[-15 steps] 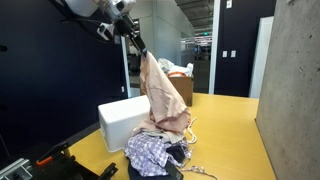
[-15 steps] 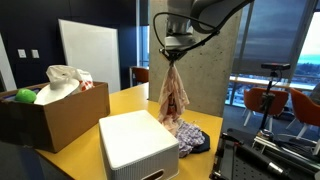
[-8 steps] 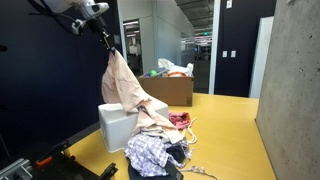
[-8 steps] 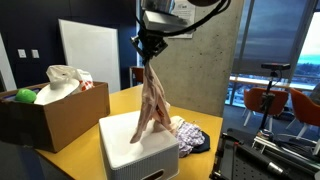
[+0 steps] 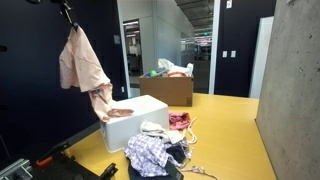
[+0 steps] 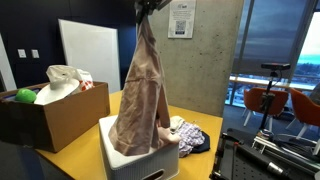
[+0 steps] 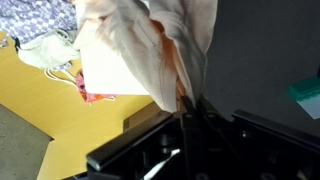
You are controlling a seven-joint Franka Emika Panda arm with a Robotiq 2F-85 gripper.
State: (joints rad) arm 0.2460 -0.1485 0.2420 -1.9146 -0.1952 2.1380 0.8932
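Only the lower end of the pink garment (image 5: 82,68) reaches the white box's lid (image 5: 141,104) under my gripper. I will next draw my gripper back and slightly up to pull the garment clear of the lid, then bring it forward again; it is too early to let go.
My gripper (image 5: 68,14) is shut on the top of a pale pink garment (image 5: 82,68) and holds it high in the air. The cloth hangs down full length in both exterior views (image 6: 143,95). Its lower end reaches the lid of a white box (image 5: 140,118), which also shows under the cloth (image 6: 135,163). In the wrist view the jaws (image 7: 186,104) pinch the pink garment (image 7: 150,50), which fills the upper picture.
A pile of mixed clothes (image 5: 160,148) lies on the yellow table (image 5: 225,135) beside the white box. A cardboard box (image 6: 50,112) with a white bag and a green ball stands at the far end. A concrete pillar (image 6: 205,60) is behind.
My gripper has risen and swung from above the clothes pile to over the white box's far side, lifting the pink garment clear of the pile until it hangs stretched out.
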